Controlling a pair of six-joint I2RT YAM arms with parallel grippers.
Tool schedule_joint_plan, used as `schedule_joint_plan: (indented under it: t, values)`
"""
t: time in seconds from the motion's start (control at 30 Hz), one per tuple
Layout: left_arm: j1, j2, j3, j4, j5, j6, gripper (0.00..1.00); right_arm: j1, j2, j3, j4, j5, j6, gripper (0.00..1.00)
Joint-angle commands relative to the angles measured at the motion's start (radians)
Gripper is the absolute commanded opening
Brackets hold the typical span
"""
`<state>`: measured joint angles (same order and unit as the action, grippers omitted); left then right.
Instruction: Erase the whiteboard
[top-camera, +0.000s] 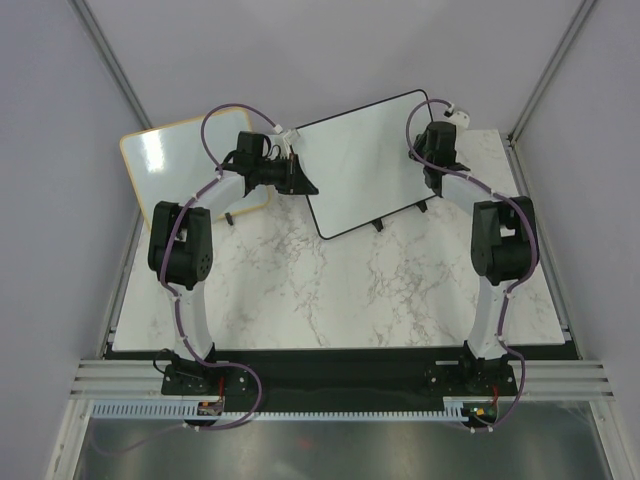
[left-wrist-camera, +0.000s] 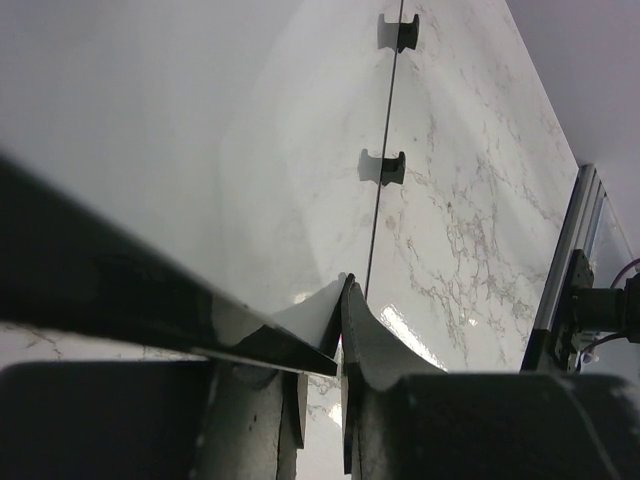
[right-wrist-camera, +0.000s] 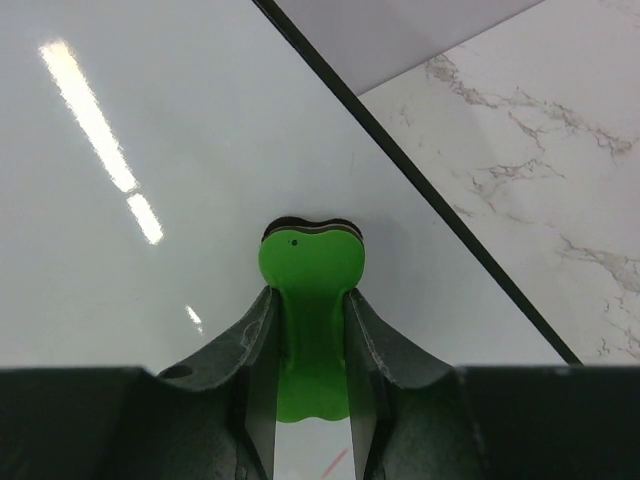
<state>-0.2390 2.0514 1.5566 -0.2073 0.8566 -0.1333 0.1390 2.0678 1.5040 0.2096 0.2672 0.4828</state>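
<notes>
Bare marble lies lower and back from the leftover red stroke, so my right gripper will next sweep back over it and down there to release the eraser (right-wrist-camera: 310, 258).
The whiteboard (top-camera: 362, 165), white with a thin black frame and two small black feet (top-camera: 378, 225), lies tilted at the back middle of the table. Its surface looks almost clean. A faint red stroke (right-wrist-camera: 338, 460) shows just below the eraser in the right wrist view. My left gripper (top-camera: 299, 180) is shut on the board's left edge (left-wrist-camera: 345, 290). My right gripper (top-camera: 421, 146) is shut on a green eraser (right-wrist-camera: 310, 258) and presses it flat on the board (right-wrist-camera: 150, 300) near its black frame (right-wrist-camera: 430, 200).
A second white board with a light wooden frame (top-camera: 185, 165) lies at the back left, partly under my left arm. The marble table (top-camera: 330, 290) ends at a black strip at the near edge. Grey walls stand on both sides.
</notes>
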Motion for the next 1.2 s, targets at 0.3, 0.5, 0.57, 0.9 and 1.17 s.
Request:
schedule_joint_plan:
  t: [0.3,0.5,0.57,0.9,1.17]
  values:
    - [-0.006,-0.005,0.011,0.002,-0.146,0.199,0.02,-0.030,-0.006,-0.269,-0.003,-0.022,0.125,0.00]
    - [-0.005,0.001,0.016,0.002,-0.142,0.196,0.02,0.030,-0.023,-0.255,0.049,-0.057,-0.022,0.00]
    - [-0.005,0.001,0.020,0.002,-0.142,0.198,0.02,0.076,-0.031,-0.260,0.077,-0.109,-0.101,0.00]
    - [-0.005,0.003,0.030,0.002,-0.146,0.195,0.02,0.171,-0.031,-0.367,0.278,-0.301,0.074,0.00]
    - [-0.003,0.003,0.025,0.002,-0.146,0.196,0.02,0.077,-0.066,-0.406,0.219,-0.100,0.178,0.00]
